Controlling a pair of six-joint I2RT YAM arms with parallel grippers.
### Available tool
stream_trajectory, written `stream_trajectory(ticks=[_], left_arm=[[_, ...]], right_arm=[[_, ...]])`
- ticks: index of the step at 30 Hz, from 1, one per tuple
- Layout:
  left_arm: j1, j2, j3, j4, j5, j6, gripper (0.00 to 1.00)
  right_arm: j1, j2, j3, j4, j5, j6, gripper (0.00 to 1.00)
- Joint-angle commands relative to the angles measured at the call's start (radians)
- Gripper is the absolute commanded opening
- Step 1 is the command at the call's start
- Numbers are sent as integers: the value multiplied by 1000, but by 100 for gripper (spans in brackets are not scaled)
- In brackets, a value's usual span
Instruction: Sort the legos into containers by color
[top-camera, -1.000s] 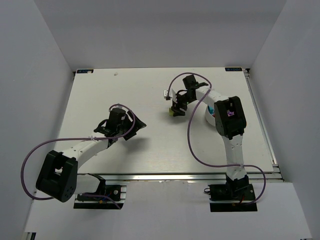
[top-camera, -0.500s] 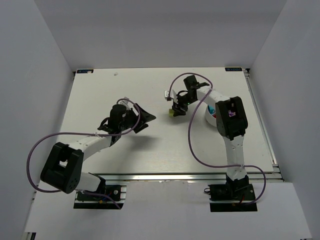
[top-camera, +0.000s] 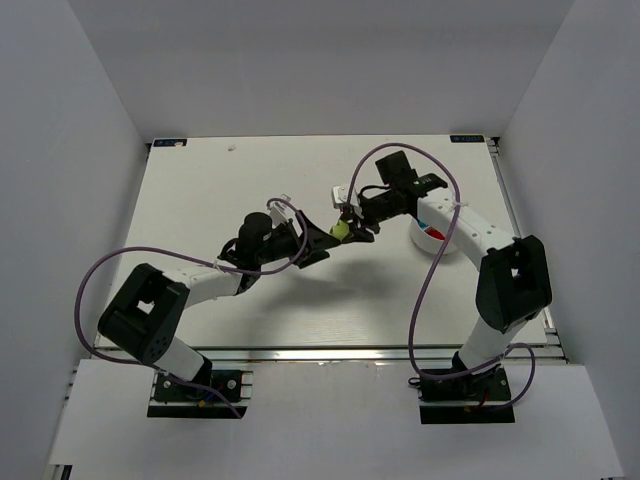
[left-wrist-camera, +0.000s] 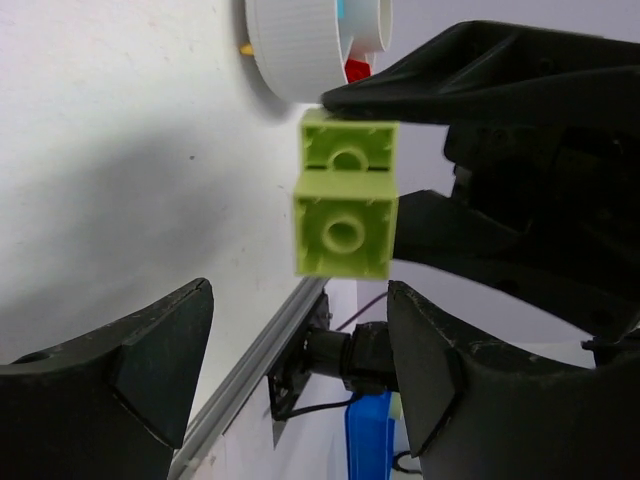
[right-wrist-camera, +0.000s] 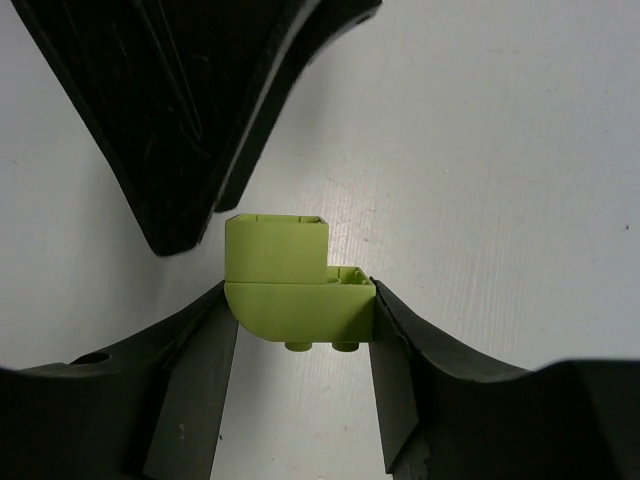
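Observation:
The right gripper moves to the right in the top view over the white divided bowl (top-camera: 422, 238) and releases its lime brick next, because the containers already hold bricks.
My right gripper (top-camera: 350, 222) is shut on a lime lego (top-camera: 341, 230), two bricks stacked in a step and held above the table. In the right wrist view the lime lego (right-wrist-camera: 298, 290) sits squeezed between both fingers of the right gripper (right-wrist-camera: 300, 302). My left gripper (top-camera: 318, 240) faces it, open and empty, its tips just short of the brick. In the left wrist view the lego (left-wrist-camera: 345, 205) shows its hollow undersides beyond the left gripper (left-wrist-camera: 300, 292). The white divided bowl (top-camera: 422, 238) stands to the right, with a red brick (left-wrist-camera: 358, 70) in one of the containers.
The table's near edge rail (left-wrist-camera: 255, 350) runs below the left fingers. The right arm's purple cable (top-camera: 425, 290) loops over the table's right half. White walls enclose the table on three sides.
The left arm has swung right and forward until its open gripper meets the right one. The right gripper has closed on the lime lego, lifted it and turned towards the left gripper.

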Motion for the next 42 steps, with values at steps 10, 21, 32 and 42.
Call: stream_trajectory(ticks=[10, 21, 32, 42], left_arm=[[-29, -41, 0, 126, 10, -42, 67], [-34, -21, -24, 168, 19, -67, 63], [-34, -25, -43, 210, 32, -84, 24], [-32, -113, -69, 114, -19, -29, 12]], right_arm=[[35, -90, -95, 57, 20, 55, 0], [68, -129, -109, 72, 9, 95, 0], [79, -145, -123, 81, 54, 95, 0], [-31, -226, -150, 20, 144, 24, 0]])
